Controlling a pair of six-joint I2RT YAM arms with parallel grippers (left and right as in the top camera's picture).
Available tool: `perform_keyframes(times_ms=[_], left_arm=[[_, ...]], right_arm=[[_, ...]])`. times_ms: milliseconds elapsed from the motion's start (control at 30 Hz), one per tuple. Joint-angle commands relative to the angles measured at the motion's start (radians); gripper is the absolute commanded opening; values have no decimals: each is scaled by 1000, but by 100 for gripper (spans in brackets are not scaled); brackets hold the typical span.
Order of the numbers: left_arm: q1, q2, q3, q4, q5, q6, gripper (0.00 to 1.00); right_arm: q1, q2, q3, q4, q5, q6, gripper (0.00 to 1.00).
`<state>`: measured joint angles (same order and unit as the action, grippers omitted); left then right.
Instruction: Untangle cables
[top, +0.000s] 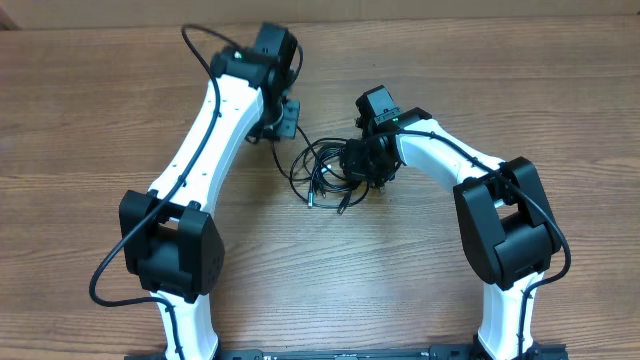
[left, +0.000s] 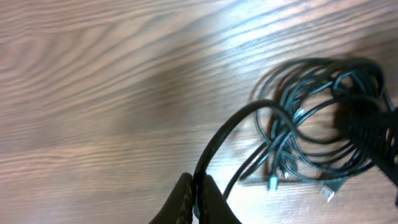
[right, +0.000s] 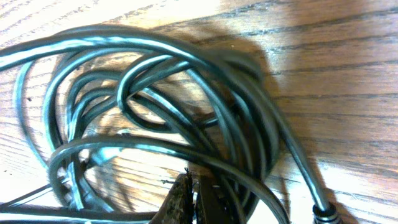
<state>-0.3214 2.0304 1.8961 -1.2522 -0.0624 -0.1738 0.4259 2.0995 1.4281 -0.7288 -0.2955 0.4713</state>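
Observation:
My left gripper holds the cord, which still arcs into the tangle, so it should rise a little and draw back toward my base next, over the bare wood beside the coil, and release the cord.
The cables lie as a tangled coil of thin black cords on the wooden table, between the two arms. My left gripper is at the coil's upper left. In the left wrist view it is shut on one cord that arcs away to the tangle. My right gripper sits on the coil's right side. In the right wrist view its jaws are pressed together inside the loops, on a strand. Loose plug ends lie below the coil.
A thicker black cable loops off the left arm near the back of the table. Bare wood stretches to the left of the coil, and more of it shows in front between the arm bases.

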Motion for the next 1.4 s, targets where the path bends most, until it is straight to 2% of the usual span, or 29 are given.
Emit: perform_keyframes(times_ms=[0, 200, 367, 567, 667, 733, 833, 867, 967, 1100, 1233, 1367], left_arm=[[-1, -6, 187, -97, -204, -79, 4], [-1, -6, 383, -213, -281, -124, 4], [-1, -6, 486, -283, -260, -161, 4], [-1, -5, 468, -410, -76, -182, 5], [-2, -5, 428, -438, 12, -168, 5], [-2, -5, 392, -437, 52, -163, 5], [-3, -5, 336, -427, 60, -163, 5], [-3, -5, 290, -400, 68, -163, 4], [-10, -5, 229, -349, 121, -163, 4], [-31, -5, 151, -281, 135, -163, 5], [-73, -5, 60, -184, 134, -163, 6], [-105, -3, -19, -75, 135, -164, 15]], right_arm=[[3, 5, -9, -5, 19, 4, 4], [3, 5, -9, -5, 23, 4, 4], [3, 5, -9, -5, 22, 4, 4], [3, 5, -9, -6, 22, 4, 4], [3, 5, -9, -5, 12, 4, 7], [3, 4, -3, -6, -37, -6, 4], [-8, -5, 47, -29, -217, -98, 5], [-20, -13, 98, -71, -278, -136, 14], [-44, -23, 166, -139, -274, -137, 19], [-85, -24, 196, -181, -217, -136, 43], [-126, -23, 188, -260, -80, -135, 44], [-134, -23, 145, -249, -63, -113, 43]])
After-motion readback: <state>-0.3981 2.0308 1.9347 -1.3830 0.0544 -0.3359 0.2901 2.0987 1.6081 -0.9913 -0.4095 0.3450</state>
